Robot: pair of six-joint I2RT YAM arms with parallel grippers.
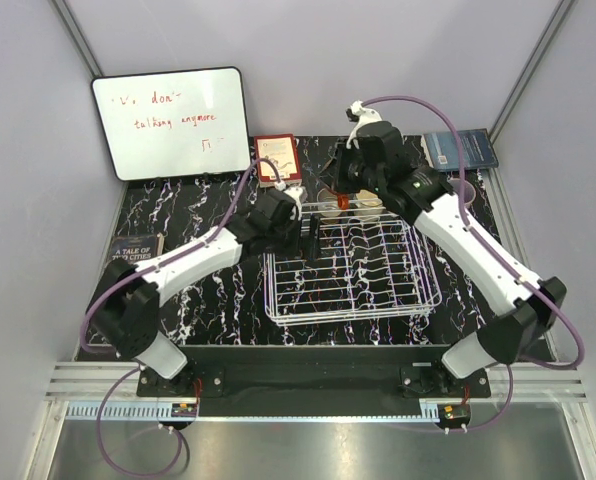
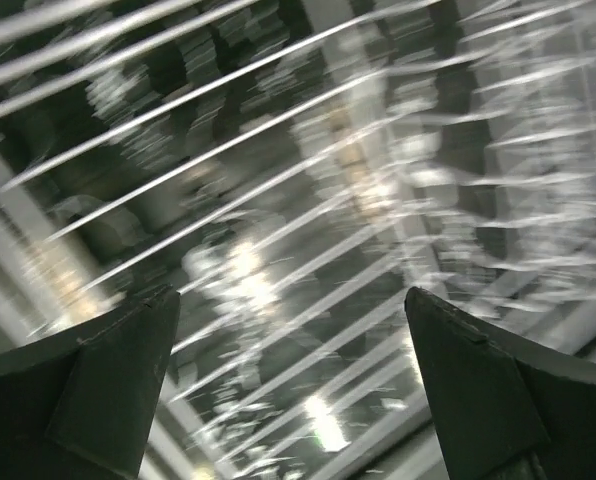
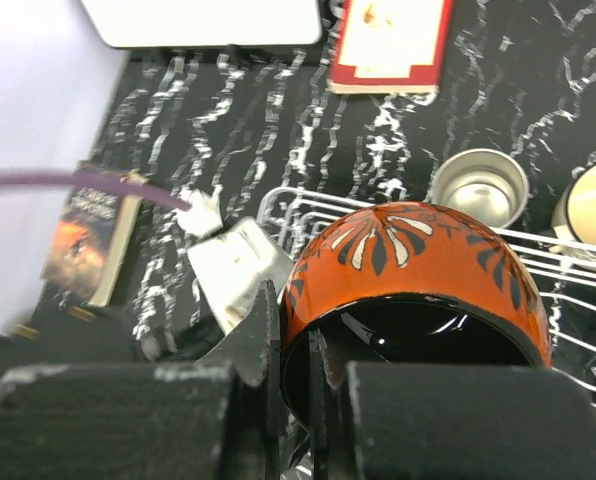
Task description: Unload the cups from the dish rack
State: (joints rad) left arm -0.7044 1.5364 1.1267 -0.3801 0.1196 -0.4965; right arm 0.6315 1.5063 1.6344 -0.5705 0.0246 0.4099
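Note:
The robot's right gripper should next move outward past the greyish and cream cups and down to let go of its cup, since there is bare tabletop behind them, farther outward and below it.
The white wire dish rack (image 1: 353,275) sits mid-table. Above its back edge my right gripper (image 1: 344,200) (image 3: 296,330) is shut on the rim of an orange-red cup (image 3: 418,270) with a black and white flower pattern, one finger inside and one outside. Just behind the rack on the table stand a greyish cup (image 3: 478,185) (image 1: 327,195) and a cream cup (image 3: 590,210) (image 1: 370,205). My left gripper (image 1: 313,240) (image 2: 288,300) hangs open over the rack's back left part. Only blurred rack wires (image 2: 308,200) show between its fingers (image 2: 108,380).
A whiteboard (image 1: 170,122) leans at the back left with a red book (image 1: 276,158) beside it. A dark book (image 1: 133,248) lies at the left and a blue one (image 1: 460,148) at the back right. A pinkish cup (image 1: 465,190) stands right of the right arm.

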